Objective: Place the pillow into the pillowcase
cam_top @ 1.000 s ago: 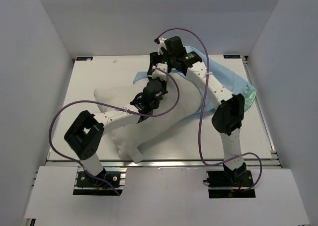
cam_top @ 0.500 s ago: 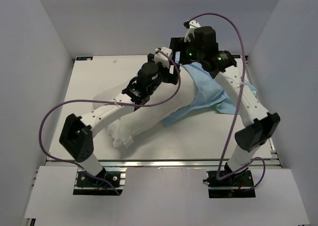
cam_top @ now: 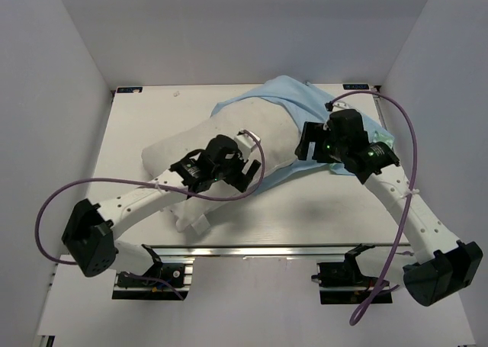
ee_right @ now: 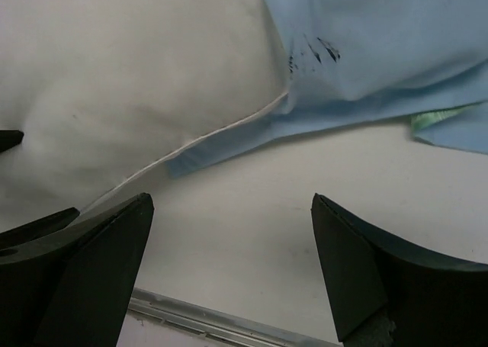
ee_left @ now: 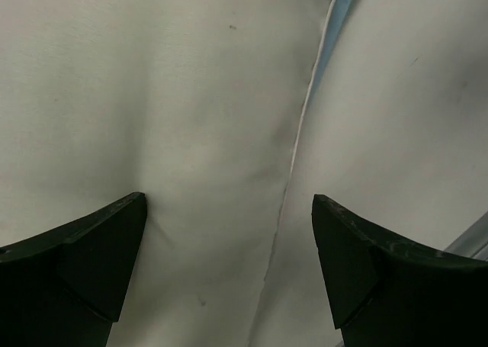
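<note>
My left gripper is open above the pillow cloth (ee_left: 229, 229) beside the near seam, with that cloth between its fingertips, so next it will lower onto the cloth and close.
The white pillow (cam_top: 206, 137) lies slantwise across the table, its near end at the front left. The light blue pillowcase (cam_top: 293, 95) covers its far right end, and a green patterned bit (cam_top: 385, 142) shows at the right. My left gripper (cam_top: 245, 170) hovers open over the pillow's near long edge; the left wrist view shows the pillow (ee_left: 152, 95) and its seam between the open fingers (ee_left: 91, 263). My right gripper (cam_top: 303, 142) is open beside the pillowcase's hem. In the right wrist view the pillow (ee_right: 114, 80) and pillowcase (ee_right: 381, 42) lie beyond the gripper (ee_right: 229, 202), with only bare table between its fingertips.
The white table (cam_top: 328, 210) ends in a metal rail at the front (ee_right: 213, 324). White walls close in the left, right and back. Purple cables loop off both arms near the front corners.
Both grippers have opened and let go. Both arms have drawn back from the far edge toward the middle, and the pillowcase now lies over the pillow's far end.
</note>
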`<state>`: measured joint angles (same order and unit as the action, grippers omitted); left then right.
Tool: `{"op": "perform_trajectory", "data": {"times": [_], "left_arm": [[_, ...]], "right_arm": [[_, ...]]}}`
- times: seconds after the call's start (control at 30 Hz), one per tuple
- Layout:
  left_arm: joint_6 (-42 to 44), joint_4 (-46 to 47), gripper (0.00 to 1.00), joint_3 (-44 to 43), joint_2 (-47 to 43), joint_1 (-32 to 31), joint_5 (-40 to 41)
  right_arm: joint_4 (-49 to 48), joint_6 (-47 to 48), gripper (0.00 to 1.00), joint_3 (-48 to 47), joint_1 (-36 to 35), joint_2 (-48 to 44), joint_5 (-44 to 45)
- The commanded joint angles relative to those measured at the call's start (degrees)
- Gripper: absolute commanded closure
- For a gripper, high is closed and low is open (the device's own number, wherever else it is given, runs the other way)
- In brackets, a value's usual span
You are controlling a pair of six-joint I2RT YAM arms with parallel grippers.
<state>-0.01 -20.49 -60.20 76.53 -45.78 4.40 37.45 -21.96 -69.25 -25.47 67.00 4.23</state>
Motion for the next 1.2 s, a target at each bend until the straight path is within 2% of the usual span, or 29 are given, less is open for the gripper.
{"op": "perform_trajectory", "data": {"times": [0.0, 0.17, 0.2, 0.23, 0.27, 0.3, 0.33, 0.37, 0.4, 0.63, 0.77, 0.83, 0.97, 1.0, 1.07, 1.13, 1.17], "left_arm": [[-1.5, -3.2, 0.02, 0.2, 2.2, -0.6, 2.9], [-2.5, -4.1, 0.02, -1.5, 11.8, -0.7, 8.2], [-2.8, -3.3, 0.07, -1.8, 12.8, -0.7, 8.8], [-2.8, -3.1, 0.16, -2.6, 14.5, -0.7, 9.1], [-3.3, -3.2, 0.3, -3.4, 15.1, -0.6, 10.1], [-4.1, -3.4, 0.57, -4.2, 15.4, -0.7, 10.8], [-4.9, -2.5, 0.7, -5.0, 15.1, -0.7, 11.6], [-5.2, -1.6, 0.91, -4.9, 14.6, -0.7, 11.8], [-6.0, -0.6, 1.0, -4.8, 14.0, -0.7, 12.3], [-7.5, 5.5, 1.0, -3.8, 5.3, -0.7, 8.3], [-6.5, 6.9, 1.0, -4.7, 1.4, -0.8, 7.7], [-5.8, 6.6, 1.0, -5.6, 0.0, -0.8, 7.1], [-4.7, 7.5, 1.0, -5.8, -1.0, -0.8, 7.2], [-4.6, 7.4, 1.0, -6.0, -0.9, -0.7, 7.3], [-4.1, 8.0, 1.0, -6.2, -0.9, -0.8, 8.3], [-3.8, 8.8, 1.0, -6.7, -0.5, -0.8, 8.6], [-3.5, 9.6, 1.0, -7.1, 0.1, -0.7, 8.3]], "right_arm": [[-0.1, -2.2, 0.11, 3.1, 0.9, -1.9, 3.1], [-2.4, -1.0, 0.11, 6.7, 1.9, -0.2, 3.2], [-4.4, -0.8, 0.11, 8.2, 1.9, 1.4, 3.2], [-5.1, -0.8, 0.11, 8.3, 2.0, 2.5, 3.2], [-5.5, -0.4, 0.11, 8.4, 2.0, 3.7, 2.8], [-5.9, 0.2, 0.11, 7.9, 2.1, 6.4, 2.9], [-6.1, 0.2, 0.12, 7.5, 2.1, 7.9, 3.4], [-6.6, 0.4, 0.13, 7.1, 2.1, 9.1, 3.6], [-7.0, 0.5, 0.15, 6.2, 2.1, 11.7, 3.6], [-10.8, -0.7, 0.22, 1.2, 2.1, 21.1, 5.1], [-11.4, -1.4, 0.29, -2.6, 2.1, 25.2, 7.8], [-12.4, -1.5, 0.36, -3.5, 2.1, 26.8, 7.7], [-13.4, -1.7, 0.62, -6.7, 2.1, 28.7, 8.1], [-12.3, -1.6, 0.81, -8.3, 2.1, 29.1, 8.1], [-11.0, -0.7, 0.98, -9.7, 2.1, 29.1, 6.9], [-9.4, 1.3, 1.0, -10.6, 2.1, 27.7, 3.9], [-9.3, 2.4, 1.0, -10.6, 2.0, 26.9, -1.3]]}}
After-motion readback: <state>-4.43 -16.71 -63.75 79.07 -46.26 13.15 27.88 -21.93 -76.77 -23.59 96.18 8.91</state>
